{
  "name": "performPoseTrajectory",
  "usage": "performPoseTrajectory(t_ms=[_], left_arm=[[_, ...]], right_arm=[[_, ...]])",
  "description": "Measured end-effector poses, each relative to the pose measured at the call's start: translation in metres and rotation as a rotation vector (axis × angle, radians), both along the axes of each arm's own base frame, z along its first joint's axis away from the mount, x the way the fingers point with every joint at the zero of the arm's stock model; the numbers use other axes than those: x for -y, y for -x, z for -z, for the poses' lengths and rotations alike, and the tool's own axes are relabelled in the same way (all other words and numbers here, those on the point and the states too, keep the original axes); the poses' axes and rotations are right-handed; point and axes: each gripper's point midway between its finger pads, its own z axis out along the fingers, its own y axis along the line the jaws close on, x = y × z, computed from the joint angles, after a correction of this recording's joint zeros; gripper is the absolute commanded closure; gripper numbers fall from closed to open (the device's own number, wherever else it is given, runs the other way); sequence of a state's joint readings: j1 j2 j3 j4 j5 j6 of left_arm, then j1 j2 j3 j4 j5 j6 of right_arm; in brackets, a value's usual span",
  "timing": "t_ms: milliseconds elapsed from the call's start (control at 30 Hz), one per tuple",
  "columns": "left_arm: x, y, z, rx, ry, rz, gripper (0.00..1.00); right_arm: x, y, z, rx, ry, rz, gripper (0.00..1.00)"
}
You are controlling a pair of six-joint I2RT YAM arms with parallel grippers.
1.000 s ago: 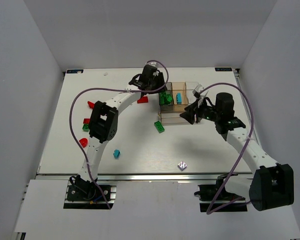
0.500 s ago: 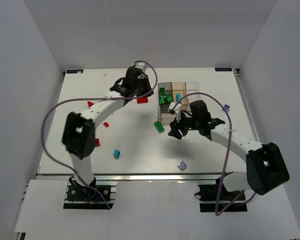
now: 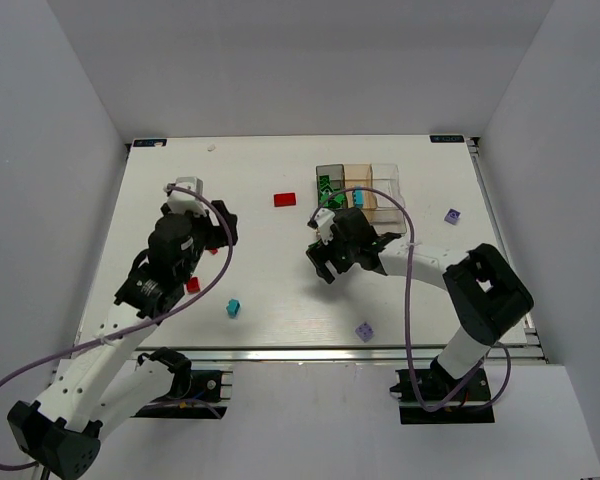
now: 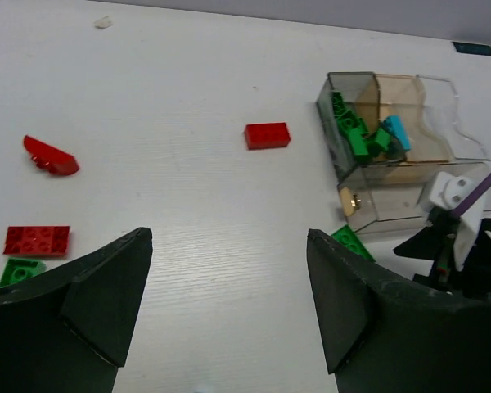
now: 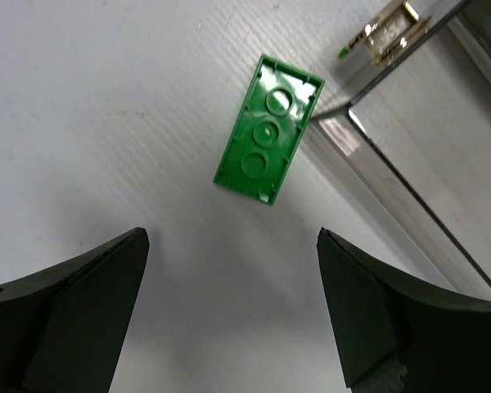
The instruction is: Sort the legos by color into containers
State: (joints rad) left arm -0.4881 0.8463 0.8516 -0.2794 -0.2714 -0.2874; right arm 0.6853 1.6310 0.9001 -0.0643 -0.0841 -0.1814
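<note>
My right gripper needs to go down with its open fingers on either side of the green lego's nearest short end (image 5: 251, 178), because that end is clear of the tray's corner.
The clear container tray (image 3: 385, 172) stands at the back right of the table. Its smoky compartment holds green legos (image 4: 353, 135) and its tan compartment holds a cyan lego (image 4: 395, 131). My right gripper (image 3: 320, 264) is open and empty, just above a green lego (image 5: 268, 128) that lies upside down by the tray's corner (image 5: 368, 90); this lego also shows in the left wrist view (image 4: 353, 242). My left gripper (image 3: 222, 231) is open and empty over the table's left middle. Loose red legos (image 3: 285, 199) (image 4: 51, 155) (image 4: 37, 240), a green plate (image 4: 20, 269) and a cyan lego (image 3: 233, 308) lie on the table.
Two small purple pieces (image 3: 452, 215) (image 3: 364, 331) lie right and near-centre. A red lego (image 3: 192, 285) lies under my left arm. A white scrap (image 3: 211, 147) lies at the back edge. White walls close in three sides.
My left arm has drawn back from the tray to the table's left side. My right gripper has moved left from the tray's front to above the green lego.
</note>
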Motion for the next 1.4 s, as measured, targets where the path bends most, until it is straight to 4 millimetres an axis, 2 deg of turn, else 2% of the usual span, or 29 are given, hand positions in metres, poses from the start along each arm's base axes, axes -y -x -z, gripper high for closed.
performPoseTrajectory(t_ms=[100,200,567,700,733,800,833,1000,1033,1200,1300,1400], left_arm=[[-0.014,0.006,0.016,-0.019,-0.035,-0.048,0.14],[-0.02,0.006,0.021,-0.029,-0.056,-0.074,0.14],[-0.034,0.01,0.012,0.008,-0.07,-0.127,0.14],[-0.038,0.012,0.008,0.021,-0.071,-0.145,0.14],[-0.039,0.012,0.008,0.021,-0.073,-0.148,0.14],[-0.04,0.012,0.009,0.021,-0.077,-0.154,0.14],[-0.041,0.012,0.01,0.02,-0.079,-0.158,0.14],[-0.046,0.012,0.014,0.013,-0.097,-0.181,0.14],[-0.047,0.012,0.014,0.014,-0.099,-0.186,0.14],[-0.05,0.011,0.014,0.016,-0.107,-0.203,0.14],[-0.051,0.011,0.014,0.016,-0.108,-0.21,0.14],[-0.053,0.011,0.014,0.017,-0.111,-0.219,0.14]], right_arm=[[-0.011,-0.004,0.0,-0.006,-0.028,0.033,0.12],[-0.019,-0.007,-0.001,0.0,-0.055,0.063,0.12],[-0.024,-0.016,0.021,0.003,-0.008,0.179,0.21],[-0.025,-0.018,0.022,0.007,-0.016,0.195,0.31],[-0.026,-0.019,0.022,0.008,-0.017,0.196,0.38],[-0.026,-0.019,0.022,0.009,-0.019,0.197,0.43],[-0.027,-0.019,0.022,0.008,-0.022,0.196,0.5],[-0.031,-0.016,0.021,-0.003,-0.037,0.168,0.67],[-0.033,-0.015,0.021,-0.008,-0.043,0.156,0.76],[-0.042,0.0,0.019,-0.039,-0.061,0.021,1.0],[-0.049,0.02,0.002,-0.068,-0.096,-0.11,1.0],[-0.057,0.03,-0.037,-0.038,-0.159,-0.22,1.0]])
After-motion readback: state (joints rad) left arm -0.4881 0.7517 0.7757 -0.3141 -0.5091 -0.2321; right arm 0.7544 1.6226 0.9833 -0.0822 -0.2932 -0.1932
